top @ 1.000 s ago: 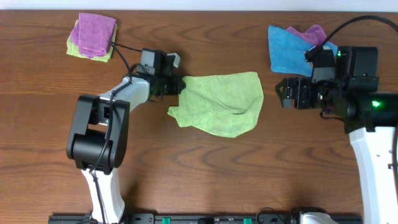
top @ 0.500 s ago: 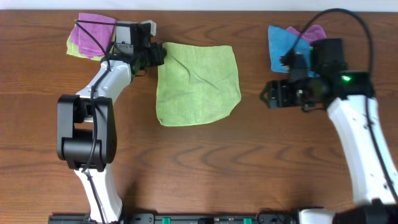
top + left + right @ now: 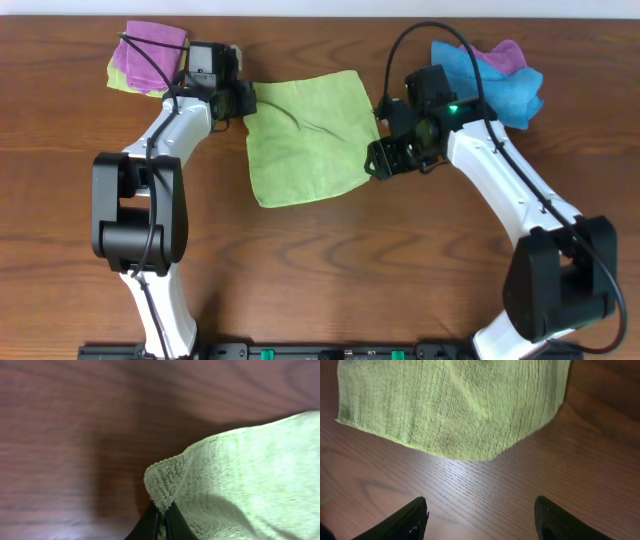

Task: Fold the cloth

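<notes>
Next, my left gripper drags the pinched corner to the left in the overhead view and releases it on the tabletop, as a crease still crosses the cloth.
The lime-green cloth (image 3: 310, 135) lies spread nearly flat on the wooden table, with a small crease near its middle. My left gripper (image 3: 243, 98) is shut on its far left corner. In the left wrist view the black fingertips (image 3: 150, 525) pinch the fluffy corner of the cloth (image 3: 240, 475). My right gripper (image 3: 378, 160) is open and empty at the cloth's near right corner. In the right wrist view its two dark fingers (image 3: 405, 522) stand wide apart over bare wood, just short of the cloth's edge (image 3: 455, 405).
A purple cloth (image 3: 152, 45) lies on a small folded paler green cloth (image 3: 118, 78) at the far left, close behind my left gripper. A blue cloth (image 3: 480, 75) with another purple cloth (image 3: 508, 52) lies at the far right.
My left gripper has pulled the cloth up and to the left, spreading it flatter. My right arm has swung left, from beside the blue cloth to the green cloth's right edge.
</notes>
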Controlling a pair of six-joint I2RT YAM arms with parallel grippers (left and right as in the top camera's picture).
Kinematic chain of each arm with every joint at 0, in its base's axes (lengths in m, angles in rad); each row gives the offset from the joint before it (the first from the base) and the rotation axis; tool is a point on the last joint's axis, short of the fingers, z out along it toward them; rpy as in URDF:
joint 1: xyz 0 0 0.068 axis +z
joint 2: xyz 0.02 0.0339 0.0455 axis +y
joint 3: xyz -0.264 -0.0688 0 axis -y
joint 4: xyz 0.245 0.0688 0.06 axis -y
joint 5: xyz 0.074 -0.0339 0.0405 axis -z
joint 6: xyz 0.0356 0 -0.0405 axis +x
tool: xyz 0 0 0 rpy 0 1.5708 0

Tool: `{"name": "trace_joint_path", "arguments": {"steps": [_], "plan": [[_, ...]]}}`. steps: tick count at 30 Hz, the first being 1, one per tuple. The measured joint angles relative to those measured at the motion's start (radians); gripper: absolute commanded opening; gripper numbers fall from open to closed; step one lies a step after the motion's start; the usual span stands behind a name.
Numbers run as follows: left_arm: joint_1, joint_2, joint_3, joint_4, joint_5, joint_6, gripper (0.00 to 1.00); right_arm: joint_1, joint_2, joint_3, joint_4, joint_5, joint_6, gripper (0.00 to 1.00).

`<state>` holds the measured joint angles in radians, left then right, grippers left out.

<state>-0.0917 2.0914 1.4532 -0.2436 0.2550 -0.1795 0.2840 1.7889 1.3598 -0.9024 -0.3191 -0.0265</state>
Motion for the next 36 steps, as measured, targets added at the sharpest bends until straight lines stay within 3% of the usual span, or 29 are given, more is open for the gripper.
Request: {"name": "trace_joint_path", "arguments": {"steps": [9, 18, 19, 20, 22, 23, 26, 28, 29, 30, 32, 33, 36], "plan": [[0.007, -0.030, 0.000, -0.035, -0.122, 0.004, 0.06, 0.000, 0.000, 0.000, 0.039, 0.002, 0.000, 0.67], [0.007, -0.143, 0.002, -0.229, -0.307, 0.004, 0.06, 0.000, 0.000, 0.000, 0.081, 0.002, 0.009, 0.69], [0.007, -0.143, 0.002, -0.237, -0.318, 0.004, 0.10, 0.000, 0.000, 0.000, 0.082, 0.002, 0.009, 0.70], [0.007, -0.143, 0.002, -0.247, -0.327, 0.008, 0.21, 0.000, 0.000, 0.000, 0.082, 0.002, 0.010, 0.70], [0.007, -0.143, 0.002, -0.259, -0.340, 0.016, 0.77, 0.000, 0.000, 0.000, 0.083, 0.002, 0.012, 0.70], [0.007, -0.143, 0.002, -0.263, -0.346, 0.016, 0.96, 0.000, 0.000, 0.000, 0.084, 0.002, 0.012, 0.70], [0.007, -0.143, 0.002, -0.289, -0.357, 0.019, 0.90, 0.000, 0.000, 0.000, 0.083, 0.002, 0.013, 0.67], [0.007, -0.143, 0.002, -0.309, -0.363, 0.018, 0.86, 0.000, 0.000, 0.000, 0.084, 0.002, 0.015, 0.59], [0.007, -0.143, 0.002, -0.327, -0.365, 0.018, 0.79, 0.000, 0.000, 0.000, 0.084, 0.002, 0.016, 0.52], [0.007, -0.143, 0.002, -0.342, -0.367, 0.016, 0.62, 0.000, 0.000, 0.000, 0.085, 0.002, 0.013, 0.33], [0.007, -0.145, 0.002, -0.386, -0.365, 0.016, 0.10, 0.000, 0.000, 0.000, 0.090, 0.003, 0.014, 0.04], [0.007, -0.148, 0.002, -0.413, -0.360, 0.019, 0.06, 0.000, 0.000, 0.000, 0.096, 0.003, 0.011, 0.02], [0.005, -0.172, 0.002, -0.493, -0.340, 0.019, 0.06, 0.000, 0.008, 0.000, 0.115, 0.004, 0.015, 0.01]]}}
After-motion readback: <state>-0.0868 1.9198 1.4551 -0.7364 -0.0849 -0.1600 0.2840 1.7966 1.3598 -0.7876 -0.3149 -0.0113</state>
